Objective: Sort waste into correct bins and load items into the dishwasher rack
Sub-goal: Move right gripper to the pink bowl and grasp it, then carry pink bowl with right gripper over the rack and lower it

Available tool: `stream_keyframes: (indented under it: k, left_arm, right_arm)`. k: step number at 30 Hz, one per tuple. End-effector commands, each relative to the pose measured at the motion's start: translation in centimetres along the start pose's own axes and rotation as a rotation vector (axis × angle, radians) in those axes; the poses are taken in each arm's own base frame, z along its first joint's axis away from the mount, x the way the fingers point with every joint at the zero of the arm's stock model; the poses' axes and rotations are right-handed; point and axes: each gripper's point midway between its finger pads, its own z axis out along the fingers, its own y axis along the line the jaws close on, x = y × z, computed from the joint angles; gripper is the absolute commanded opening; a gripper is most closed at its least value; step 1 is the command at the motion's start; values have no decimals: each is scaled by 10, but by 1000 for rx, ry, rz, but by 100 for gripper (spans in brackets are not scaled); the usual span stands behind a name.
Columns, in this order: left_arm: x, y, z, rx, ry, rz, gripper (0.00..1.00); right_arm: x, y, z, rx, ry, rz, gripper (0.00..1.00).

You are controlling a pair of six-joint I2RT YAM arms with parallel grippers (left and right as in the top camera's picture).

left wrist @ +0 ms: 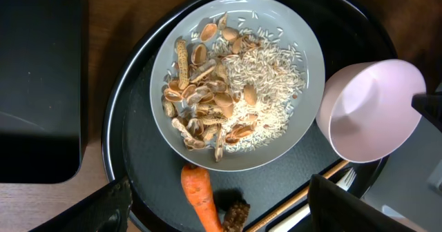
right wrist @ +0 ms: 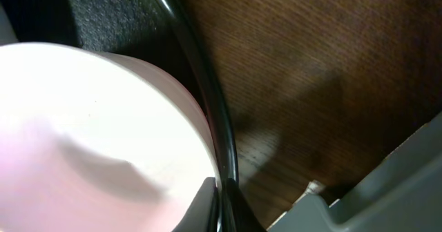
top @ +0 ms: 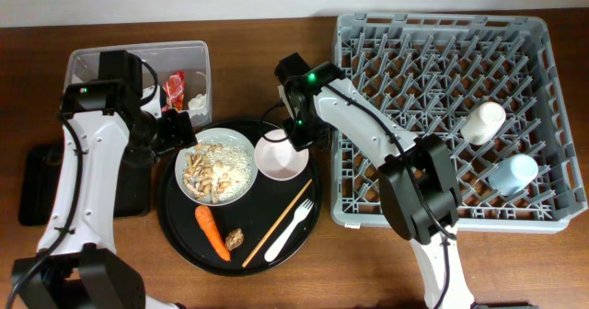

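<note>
I will raise my right gripper, cross over and lower the bowl (top: 279, 160) onto the rack's empty far wires, since they're to the gripper's right in the overhead view.
On the round black tray (top: 179, 226) a white plate (top: 241, 145) holds beige food scraps (top: 210, 169). Beside it stands the pale pink bowl (top: 279, 160), and my right gripper (top: 294, 141) is shut on its rim. In the right wrist view the bowl (right wrist: 90, 135) fills the left side, its edge pinched at the right gripper (right wrist: 219, 206). My left gripper (top: 180, 130) is open over the plate's left edge. In its wrist view the left gripper (left wrist: 221, 213) spans the carrot (left wrist: 200, 197) and the brown lump (left wrist: 235, 215). The chopstick (top: 276, 224) and fork (top: 291, 229) lie on the tray.
The grey dishwasher rack (top: 368, 208) on the right holds a white cup (top: 482, 121) and a pale-blue cup (top: 512, 174). The clear tub (top: 87, 62) at the back left contains a red wrapper (top: 174, 87) and a white wad (top: 197, 100). A shallow black tray (top: 39, 188) lies under the left arm.
</note>
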Motion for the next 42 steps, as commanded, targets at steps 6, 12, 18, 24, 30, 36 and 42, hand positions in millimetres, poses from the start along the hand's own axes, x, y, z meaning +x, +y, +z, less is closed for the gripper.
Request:
stream_keyframes:
  k: [6,12,18,24,30,36,42]
  left_arm:
    - [-1,1,1,-5,3,-12,81]
    - [-1,1,1,-5,2,-12,81]
    - [-1,1,1,-5,2,-12,81]
    - [-1,1,1,-5,2,-12,81]
    - [-1,1,1,-5,3,-13,81]
    - [1,2,1,-6,12,-14,81]
    - [2,1,1,-2,14,-14,81]
  right_arm:
    - [2,-5,-8,0,16,19,4]
    - [-21,-32,-107,91,-164,53,4]
    - [-12,-111,-216,425,-347,176,4]
    - [34,-230,-286,959,-428,584,4]
    - [55,-279,-300,1181,-460,792,4]
    - [46,-299,-255,1246,-338,757,4]
    - [40,-305,-207,1262,-207,682,4]
